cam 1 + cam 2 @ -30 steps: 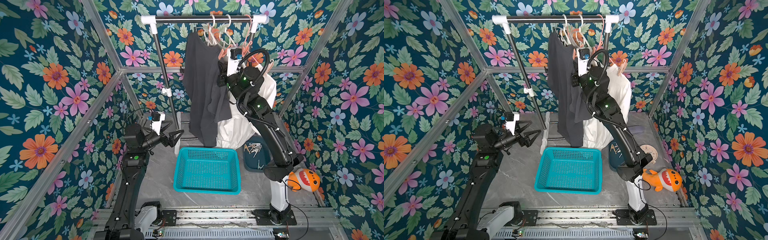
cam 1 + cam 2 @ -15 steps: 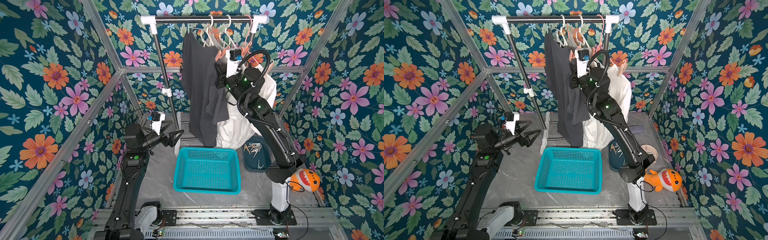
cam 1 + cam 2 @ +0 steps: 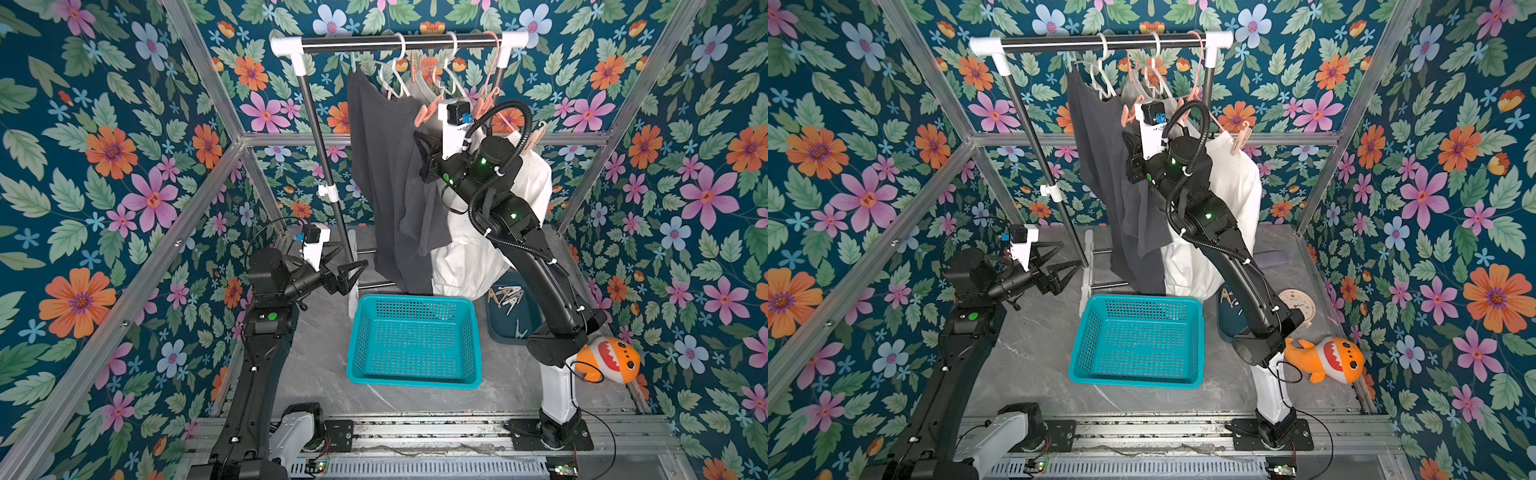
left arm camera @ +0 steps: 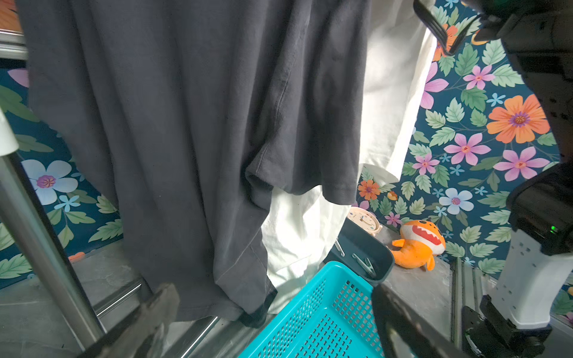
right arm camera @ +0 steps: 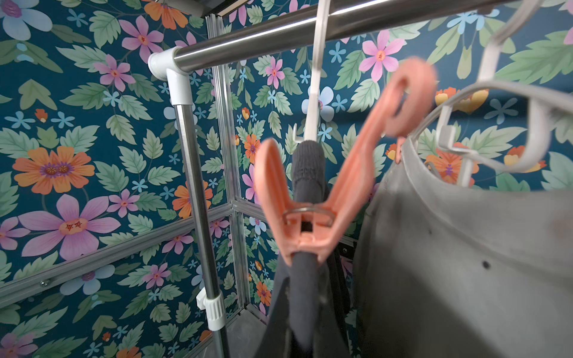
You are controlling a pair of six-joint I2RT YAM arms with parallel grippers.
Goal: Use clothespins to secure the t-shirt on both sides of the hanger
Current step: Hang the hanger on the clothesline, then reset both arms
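I will gently move the t-shirt's near shoulder sideways toward the rack post with my right gripper and let go, with the clothespin already clipped on. The rack post stands across the dark t-shirt from the gripper.
A dark grey t-shirt hangs on a white hanger from the rail. One salmon-pink clothespin is clipped over its near shoulder. My right gripper is shut and rests against that shoulder just below the pin. Whether cloth is pinched in it I cannot tell. Low at the left, my left gripper stands open and empty, facing the shirt's hem. Spare clothespins lie in a dark blue bin.
A teal basket stands on the floor under the shirts. A white garment with a beige pin and a grey garment hang beside the dark one. The rack post, an orange plush and a clock are nearby.
My right gripper has shifted left, and the dark t-shirt's top has swung left along with it. The left arm has not moved.
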